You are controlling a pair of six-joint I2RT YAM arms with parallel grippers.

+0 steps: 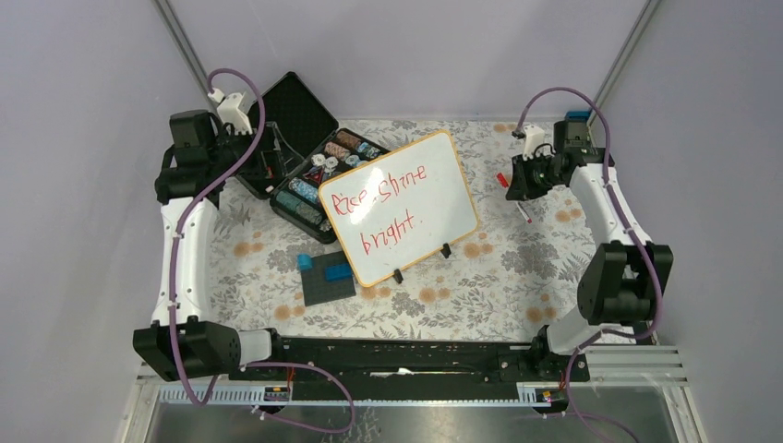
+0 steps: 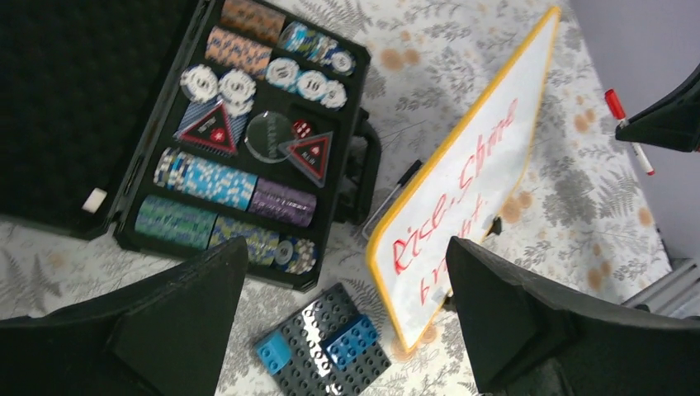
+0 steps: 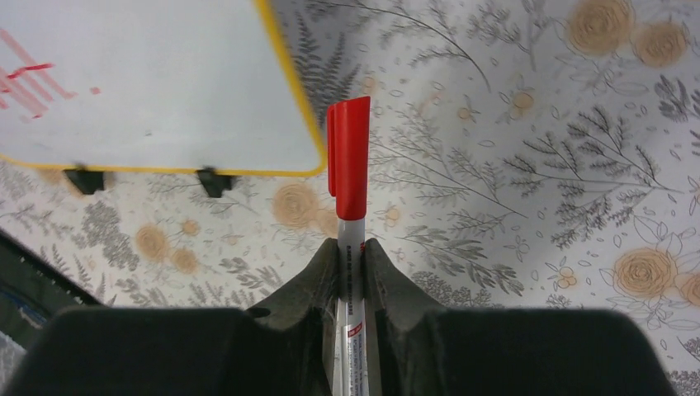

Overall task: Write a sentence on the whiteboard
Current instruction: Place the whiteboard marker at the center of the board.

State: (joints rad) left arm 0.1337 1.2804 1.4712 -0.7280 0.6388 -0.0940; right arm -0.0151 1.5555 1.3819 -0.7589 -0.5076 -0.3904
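The marker's red cap is already on. My right gripper next needs to lower the marker (image 1: 513, 197) until it rests on the clear floral cloth below, beside the whiteboard, and let it go.
The whiteboard (image 1: 443, 198) stands tilted on two black feet at mid-table, with the red sentence (image 1: 379, 198) in two lines on its face. My right gripper (image 1: 522, 180) hovers off the board's right side, shut on a red-capped marker (image 1: 513, 197). In the right wrist view the fingers of that gripper (image 3: 352, 247) pinch the marker's white barrel, and the capped end (image 3: 348, 157) points toward the board's corner (image 3: 148, 82). My left gripper (image 2: 347, 247) is wide open and empty above the table, left of the whiteboard (image 2: 516, 91) and its sentence (image 2: 450, 206).
An open black case of poker chips (image 1: 295, 166) lies behind and left of the board. A dark grey plate with blue blocks (image 1: 328, 275) sits at the board's front left. A floral cloth (image 1: 517, 268) covers the table.
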